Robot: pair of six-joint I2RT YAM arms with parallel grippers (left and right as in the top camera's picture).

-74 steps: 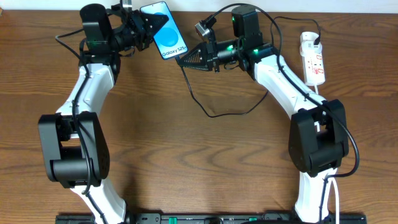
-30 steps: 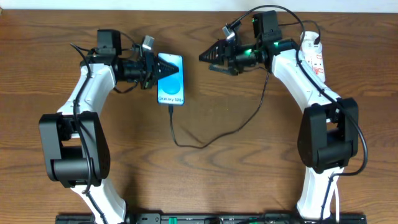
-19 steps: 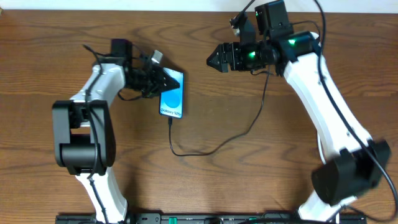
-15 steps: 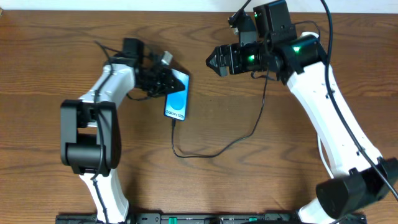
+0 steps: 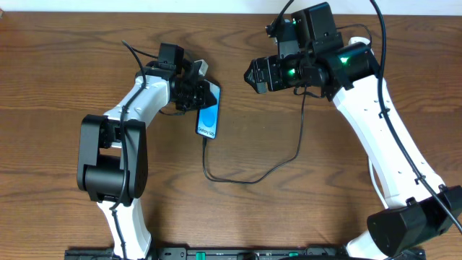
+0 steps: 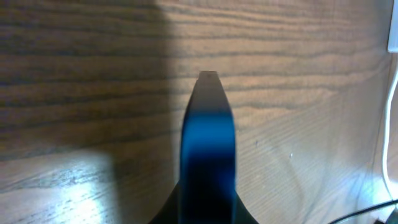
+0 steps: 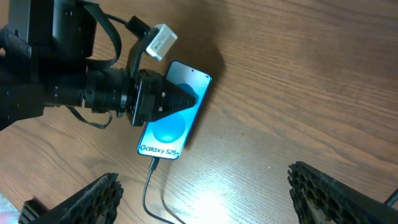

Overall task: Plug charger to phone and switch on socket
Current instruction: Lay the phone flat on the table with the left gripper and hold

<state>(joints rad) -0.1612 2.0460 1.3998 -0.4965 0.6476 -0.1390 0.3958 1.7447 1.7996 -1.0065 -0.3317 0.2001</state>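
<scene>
My left gripper will next lower the phone (image 5: 208, 118) onto the bare wood and let go, as the shadowed tabletop is a small gap below the gripper.
The phone (image 5: 208, 118), its screen lit blue, lies slanted left of centre, and in the right wrist view (image 7: 173, 124) its "Galaxy S25+" text reads clearly. My left gripper (image 5: 203, 97) is shut on its upper part; the left wrist view shows the phone (image 6: 208, 143) edge-on between the jaws. The charger (image 5: 245, 180), a thin black cable, is plugged into the phone's lower end (image 7: 153, 165) and loops right, up under my right arm. My right gripper (image 5: 253, 74) hangs open and empty above the table, right of the phone. The socket is hidden under the right arm.
Bare wood fills the table's front half. A white object (image 6: 393, 28) and a white cord (image 6: 380, 155) show at the right edge of the left wrist view. My right arm's white links (image 5: 382, 137) cross the table's right side.
My left gripper has carried the phone to the right and turned it, the plugged cable trailing along. My right gripper has opened wider and shifted to the right.
</scene>
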